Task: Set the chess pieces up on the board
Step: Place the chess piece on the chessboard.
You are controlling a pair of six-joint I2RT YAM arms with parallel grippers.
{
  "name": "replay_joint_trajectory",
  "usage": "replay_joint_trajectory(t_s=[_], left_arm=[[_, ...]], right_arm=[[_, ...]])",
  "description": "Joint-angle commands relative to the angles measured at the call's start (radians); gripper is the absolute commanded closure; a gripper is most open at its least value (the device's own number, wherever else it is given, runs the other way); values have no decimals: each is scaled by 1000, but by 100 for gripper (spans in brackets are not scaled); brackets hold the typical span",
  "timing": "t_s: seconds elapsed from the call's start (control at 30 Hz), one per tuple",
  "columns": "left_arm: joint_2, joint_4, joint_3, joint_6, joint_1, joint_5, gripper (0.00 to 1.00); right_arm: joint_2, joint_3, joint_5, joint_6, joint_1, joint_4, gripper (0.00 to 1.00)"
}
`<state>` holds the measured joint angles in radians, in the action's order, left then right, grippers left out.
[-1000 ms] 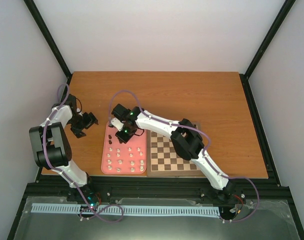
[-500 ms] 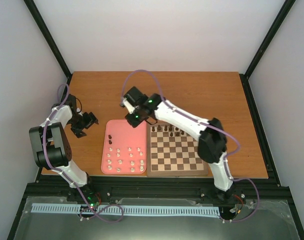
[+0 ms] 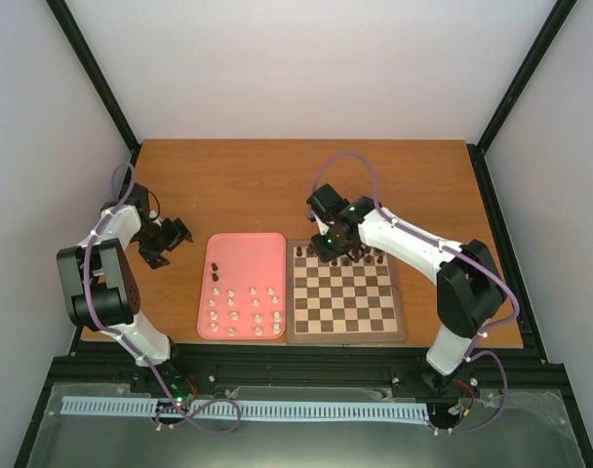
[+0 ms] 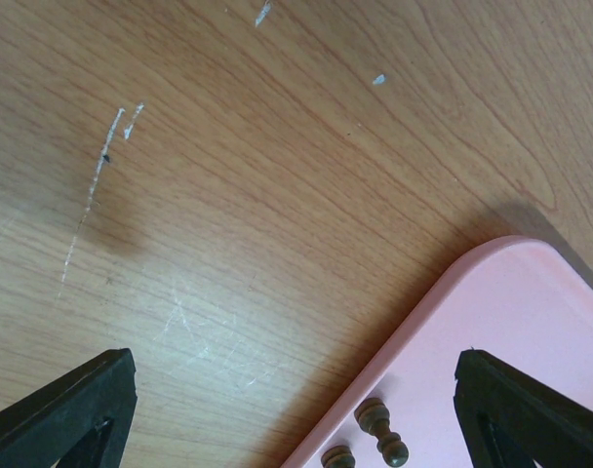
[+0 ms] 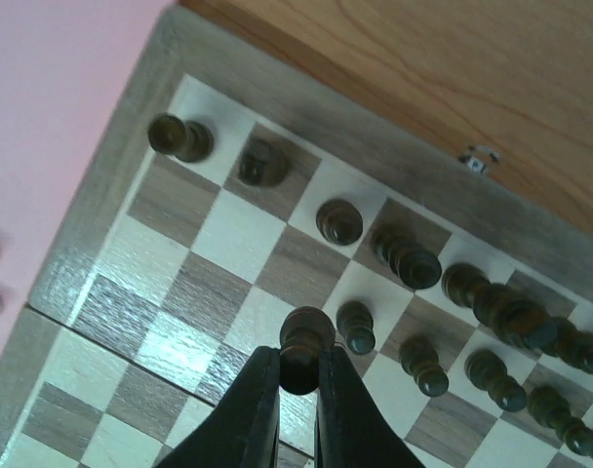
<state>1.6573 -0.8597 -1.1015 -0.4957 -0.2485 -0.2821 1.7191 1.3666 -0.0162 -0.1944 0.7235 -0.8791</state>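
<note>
The empty dark square (image 5: 300, 265) beside the nearest standing pawn lies below the robot's right gripper, so the gripper needs to lower onto it next and release the dark brown pawn (image 5: 305, 336).
The board (image 3: 344, 334) lies right of the pink tray (image 3: 246, 244). Dark pieces (image 3: 360, 255) stand along its far rows, and also show in the right wrist view (image 5: 338, 220). My right gripper (image 5: 299, 366) is shut on a dark brown pawn (image 5: 305, 336) and holds it over the board's second row, left of another dark pawn (image 5: 355, 327); it hovers at the board's far left (image 3: 328, 247). My left gripper (image 3: 170, 241) is open and empty over bare table left of the tray. Two dark pieces (image 4: 382, 431) lie on the tray by its edge.
Several cream-white pieces (image 3: 244, 310) and two dark ones (image 3: 215, 270) stand on the pink tray. The wooden table (image 3: 394, 175) extends behind the board. Black frame rails run along both sides.
My right gripper has swung from the pink tray's far end rightward to the board's far left, carrying the dark pawn. The left arm has not moved.
</note>
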Motion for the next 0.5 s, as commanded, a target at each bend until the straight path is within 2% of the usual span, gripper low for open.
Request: replay_joint_trajectory(t_s=[0.0, 0.47], left_arm=[[-25, 16, -4, -10, 3, -9, 0], [-12, 18, 1, -6, 2, -17, 0]], right_arm=[[-38, -43, -7, -11, -7, 26, 97], [32, -76, 57, -27, -9, 84, 97]])
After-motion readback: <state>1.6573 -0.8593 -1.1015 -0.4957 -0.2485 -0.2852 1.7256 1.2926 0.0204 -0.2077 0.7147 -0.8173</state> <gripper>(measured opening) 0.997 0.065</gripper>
